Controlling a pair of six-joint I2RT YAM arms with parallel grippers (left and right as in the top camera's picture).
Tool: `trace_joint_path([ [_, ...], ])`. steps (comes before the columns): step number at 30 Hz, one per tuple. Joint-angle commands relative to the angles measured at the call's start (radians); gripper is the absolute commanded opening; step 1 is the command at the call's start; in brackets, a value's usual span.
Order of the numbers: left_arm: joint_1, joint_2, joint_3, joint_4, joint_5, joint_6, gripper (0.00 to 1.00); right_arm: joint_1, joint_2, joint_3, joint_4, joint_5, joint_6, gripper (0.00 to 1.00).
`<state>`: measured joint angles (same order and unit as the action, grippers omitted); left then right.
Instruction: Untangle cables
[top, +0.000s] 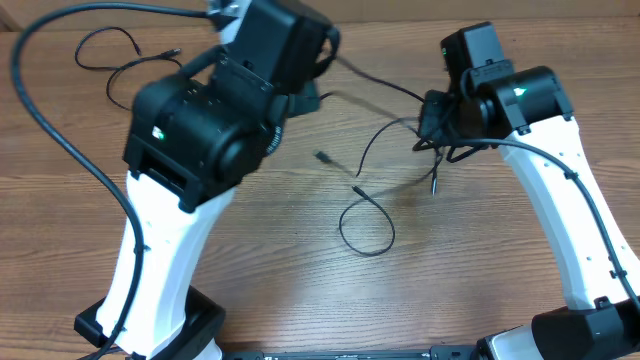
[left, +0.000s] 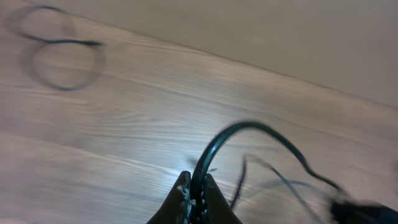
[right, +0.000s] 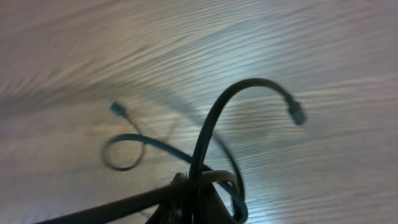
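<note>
I should move my right gripper to the right in the overhead view, away from my left gripper, and then open it, because pieces of cable cross at the gripper's fingers.
Several thin black cables lie on the wooden table. One cable (top: 385, 82) stretches between both grippers. My left gripper (left: 196, 186) is shut on this cable (left: 249, 127), which arcs up and to the right from the jaws. My right gripper (right: 198, 193) is shut on a cable (right: 214, 115) that curves up to a plug end (right: 296, 113). In the overhead view the right gripper (top: 433, 128) hangs above the table with a plug end (top: 435, 185) dangling below it. The left gripper (top: 306, 100) is mostly hidden under its arm. Another cable (top: 365, 225) forms a loop mid-table.
A separate loose cable (top: 120, 62) lies coiled at the far left of the table, also blurred in the left wrist view (left: 65, 62). A free plug end (top: 322, 157) rests between the arms. The thicker arm cable (top: 40, 100) sweeps along the left side.
</note>
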<state>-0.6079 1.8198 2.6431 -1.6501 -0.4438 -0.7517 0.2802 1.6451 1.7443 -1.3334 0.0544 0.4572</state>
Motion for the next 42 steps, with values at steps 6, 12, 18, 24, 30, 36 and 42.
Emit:
trace_joint_path([
  [6,0.257,-0.009,0.002,-0.039,-0.09,0.05,0.04,-0.122,0.001,-0.004,-0.025,0.056,0.1,0.04],
  [12,0.422,-0.009,0.002,-0.039,0.045,0.063,0.04,-0.16,0.001,-0.004,-0.034,0.056,0.1,0.04],
  [18,0.452,-0.009,0.002,0.005,0.17,0.166,0.04,-0.16,0.001,-0.004,-0.034,0.082,0.109,0.04],
  [24,0.453,-0.026,0.005,0.128,0.255,0.222,0.04,-0.16,0.001,-0.004,-0.042,0.114,0.214,0.79],
  [30,0.45,-0.06,0.005,0.328,0.658,0.3,0.04,-0.157,0.001,-0.005,-0.042,-0.035,0.13,1.0],
  [36,0.45,-0.083,0.005,0.678,1.123,0.177,0.04,-0.157,0.001,-0.005,-0.043,-0.216,0.031,1.0],
  [42,0.443,-0.084,0.005,1.044,1.212,-0.158,0.04,-0.157,0.001,-0.005,-0.052,-0.269,0.031,1.0],
])
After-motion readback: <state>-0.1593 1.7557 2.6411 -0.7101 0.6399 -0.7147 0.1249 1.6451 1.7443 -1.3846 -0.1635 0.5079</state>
